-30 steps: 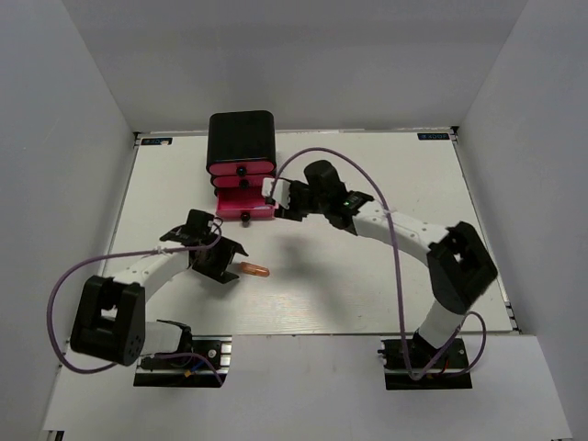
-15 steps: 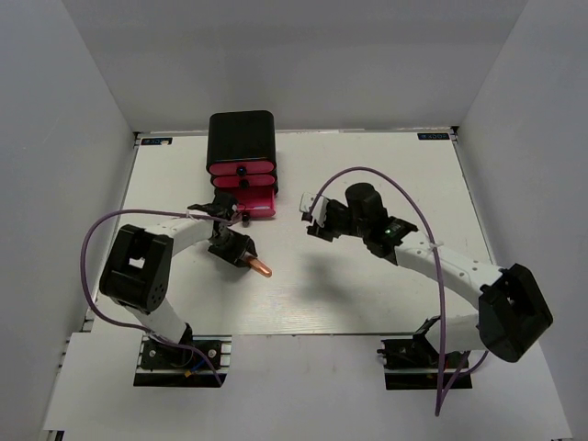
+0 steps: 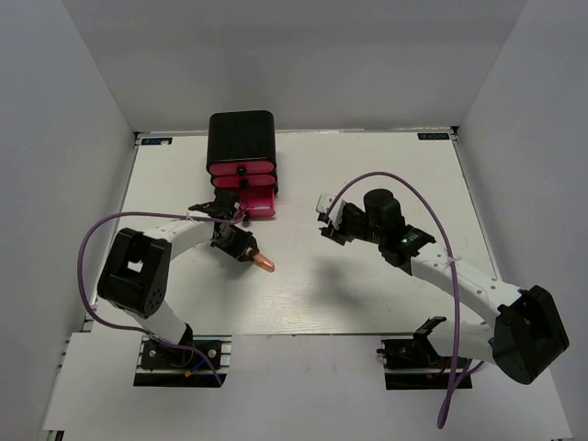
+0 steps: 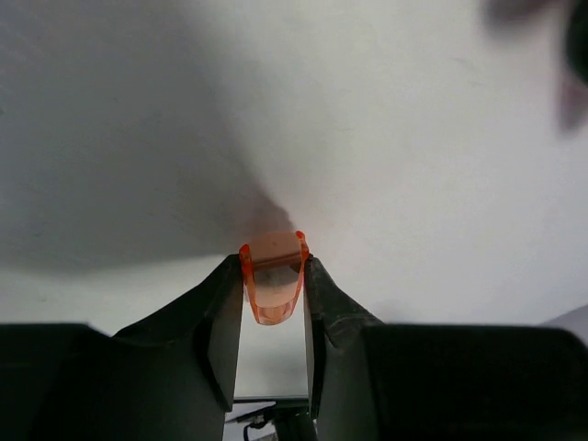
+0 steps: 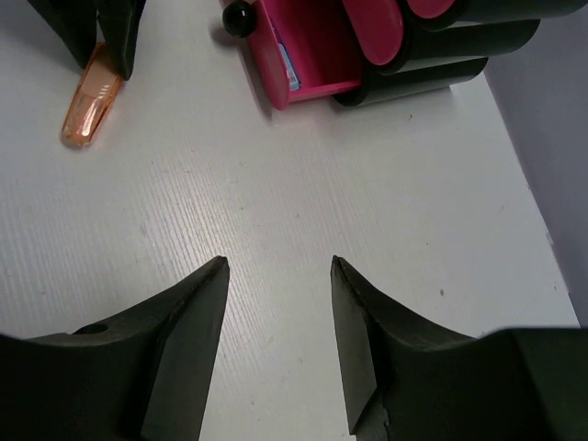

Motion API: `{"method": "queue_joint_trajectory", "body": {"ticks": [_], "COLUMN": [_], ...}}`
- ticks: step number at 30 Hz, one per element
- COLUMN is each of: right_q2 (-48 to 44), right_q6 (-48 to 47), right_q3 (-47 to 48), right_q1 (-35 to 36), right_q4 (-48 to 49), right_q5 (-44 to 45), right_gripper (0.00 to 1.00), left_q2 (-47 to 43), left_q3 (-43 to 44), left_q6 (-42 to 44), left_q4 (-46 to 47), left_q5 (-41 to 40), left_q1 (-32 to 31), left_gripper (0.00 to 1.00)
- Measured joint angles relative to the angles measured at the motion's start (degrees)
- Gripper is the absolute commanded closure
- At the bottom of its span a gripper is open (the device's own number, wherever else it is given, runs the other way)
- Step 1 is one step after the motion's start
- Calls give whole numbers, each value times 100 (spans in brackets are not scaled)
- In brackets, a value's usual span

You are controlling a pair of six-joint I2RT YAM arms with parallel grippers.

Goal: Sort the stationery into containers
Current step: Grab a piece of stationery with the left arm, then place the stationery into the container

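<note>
The pulled-out bottom drawer (image 3: 258, 199) has free room in its pink inside. My left gripper will next lift off the table and carry the orange pen outward over the drawer.
An orange translucent pen (image 3: 264, 263) is pinched between the fingers of my left gripper (image 3: 243, 248), low over the white table and in front of the drawers. In the left wrist view the pen (image 4: 271, 278) sits between both pads of the gripper (image 4: 273, 268). The black box (image 3: 242, 140) holds three pink drawers. The bottom drawer (image 3: 256, 206) is pulled out, and the right wrist view shows something blue inside it (image 5: 289, 66). My right gripper (image 3: 328, 221) is open and empty to the right of the drawers, its jaws (image 5: 280, 266) over bare table. No other stationery is on the table.
The white table (image 3: 386, 165) is walled in by grey panels on three sides. The purple cables of both arms loop over the table. In the right wrist view the orange pen (image 5: 89, 108) and the left fingers (image 5: 110, 32) lie to the left of the open drawer's black knob (image 5: 239, 16).
My right gripper has drawn back to the right from the open bottom drawer. My left arm has swung in and closed on the orange pen, which has shifted slightly towards the drawers.
</note>
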Motion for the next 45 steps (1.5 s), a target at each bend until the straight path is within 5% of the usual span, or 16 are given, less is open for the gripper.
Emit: {"method": "queue_joint_trajectory", "body": {"ticks": [11,21,33,37,41,45], "right_q2": [-219,-341,-428,-433,-481,-551], "right_q6": [-4,-4,-4,-4,-2,0], "right_q3": [-306,-332,-496,-505,-518,-562], "right_q1": [-96,-208,-323,-339,-352,-352], "right_q4": [-9,-4,-11,-11,-11,-7], "right_q5": [0,-2,-39,-68,-85,-85], "right_gripper": [46,46,46,44,43,43], "left_q2": [-848,-195,-66,-28,138,149], "left_q3": [673,1563,1250,1246,1427,1427], "left_q6": [-522,-828,-1700,-1923,-2017,-2033], "left_q4": [857,708,660,592,579,575], "left_q5": [-730,-1353,-1891,-2011,-2085,-2098], "left_q1": [236,374,437,452,452,452], "left_gripper": [82,81,78,70,34,23]}}
